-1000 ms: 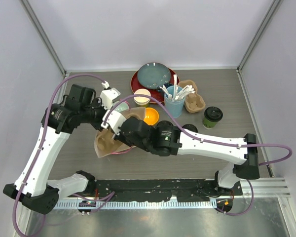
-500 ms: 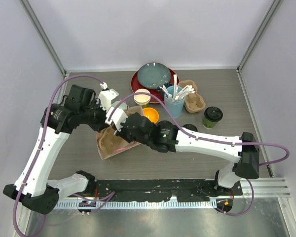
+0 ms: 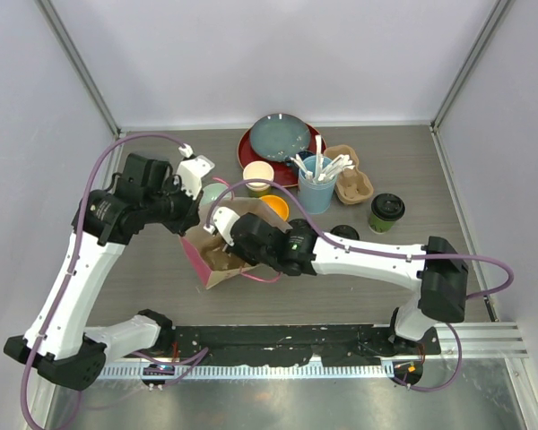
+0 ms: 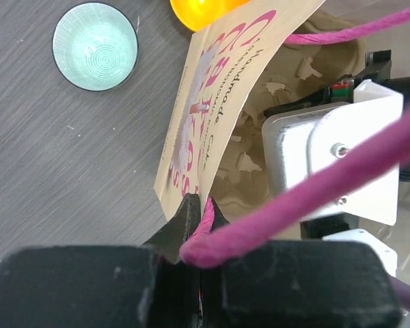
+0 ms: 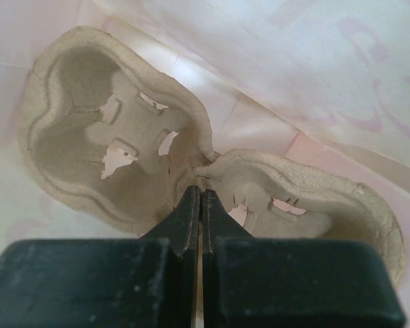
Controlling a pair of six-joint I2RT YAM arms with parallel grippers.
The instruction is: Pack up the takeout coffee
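Note:
The pulp carrier in my right gripper needs to go down deeper between the bag's paper sides next, because the bag's bare bottom is below. I need to let go of the carrier's middle fold there.
One dark green cup with a black lid [image 3: 386, 210] stands at the right. An open cup with a cream inside [image 3: 258, 175] stands near the plates, without a lid. A brown paper bag [image 3: 217, 260] with pink handles stands open mid-table. My left gripper [image 3: 195, 235] is shut on the bag's rim and pink handle [image 4: 199, 205]. My right gripper [image 3: 226, 253] reaches into the bag [image 5: 294, 68] and is shut [image 5: 200, 195] on the middle ridge of a pulp cup carrier [image 5: 102, 150]. The carrier also shows in the left wrist view [image 4: 260, 137].
A second pulp carrier [image 3: 350, 179] and a light-blue cup of white utensils [image 3: 316, 186] stand behind. A black lid [image 3: 345, 233] lies by the right arm. An orange bowl [image 3: 276, 208], a teal bowl [image 3: 217, 192] and stacked plates [image 3: 278, 139] crowd the back.
The bag has stayed open, shifted a little right. My right gripper has moved the carrier down into it. My left gripper has risen with the rim.

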